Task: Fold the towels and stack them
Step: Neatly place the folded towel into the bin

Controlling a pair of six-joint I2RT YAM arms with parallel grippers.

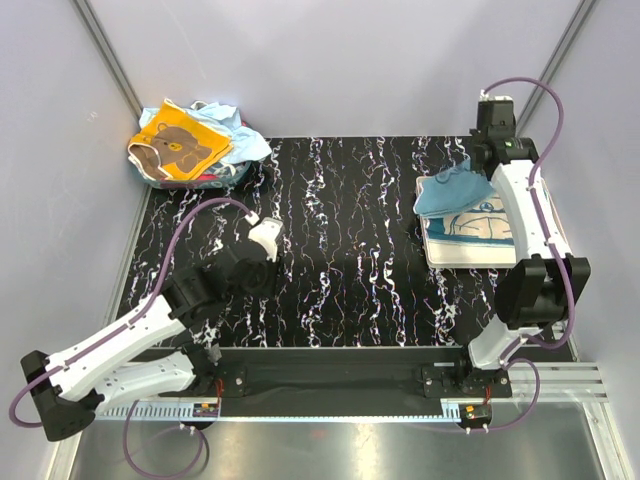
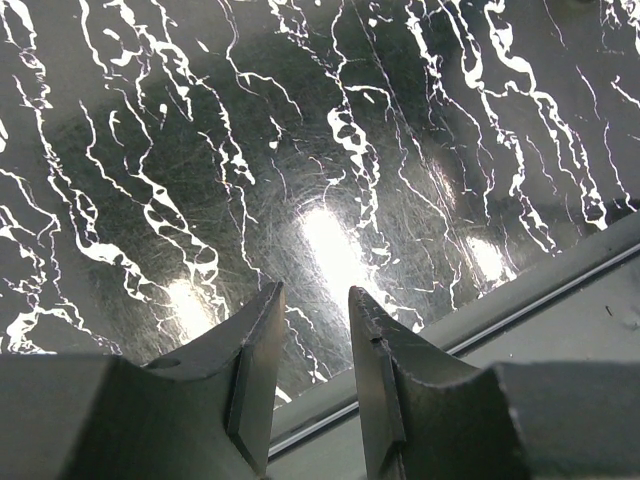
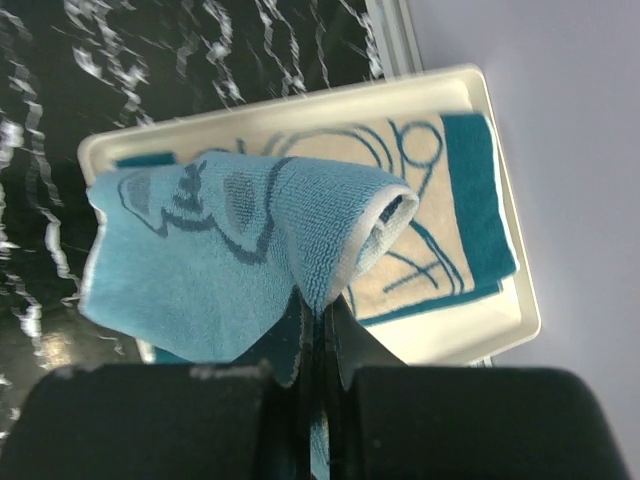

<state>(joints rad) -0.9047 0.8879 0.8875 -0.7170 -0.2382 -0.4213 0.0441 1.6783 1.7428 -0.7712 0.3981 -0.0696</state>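
Observation:
I should move my right gripper down toward the right in the top view and let go next, because the teal towel's beige centre is below and the light blue towel (image 3: 210, 250) hangs over the tray.
A pile of unfolded towels (image 1: 190, 145) lies at the far left corner, the orange-yellow bear towel (image 1: 178, 145) on top of light blue and red ones. A teal towel with a beige centre (image 3: 450, 220) lies folded in a white tray (image 3: 500, 320) at the right. My right gripper (image 3: 320, 310) is shut on a fold of the light blue towel (image 3: 210, 250) and holds it just above the tray; it also shows in the top view (image 1: 455, 190). My left gripper (image 2: 310, 305) is open and empty over the bare black tabletop near the front edge.
The white tray (image 1: 440, 258) stands at the right side of the black marbled table (image 1: 340, 250). Grey walls close in the left, far and right sides. A metal rail (image 2: 540, 290) runs along the table's near edge.

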